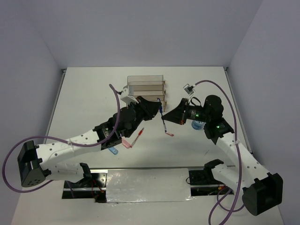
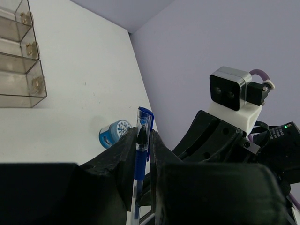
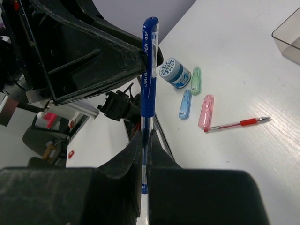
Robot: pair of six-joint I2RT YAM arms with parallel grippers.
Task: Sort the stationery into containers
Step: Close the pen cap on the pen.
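The robot's right gripper should move outward and to the left in the top view, then down to release the blue pen in the near tray (image 1: 152,98) (image 3: 291,35), which is open.
Both grippers are shut on one blue pen (image 1: 161,115), held in the air near the table's middle. My left gripper (image 1: 158,107) pinches its capped upper part (image 2: 142,140). My right gripper (image 1: 167,118) pinches its clear lower barrel (image 3: 149,84). The smoky clear trays (image 1: 146,87) stand just behind them and also show in the left wrist view (image 2: 21,70). A red pen (image 1: 137,137), a pink capsule (image 1: 125,144) and a blue capsule (image 1: 113,151) lie on the table beside my left arm. A blue patterned roll (image 1: 198,124) sits by my right arm.
The right wrist view shows another blue roll (image 3: 176,72), a green capsule (image 3: 196,80), the blue capsule (image 3: 185,103), the pink capsule (image 3: 206,110) and the red pen (image 3: 236,123) on the white table. A tray corner (image 3: 288,35) is at the upper right.
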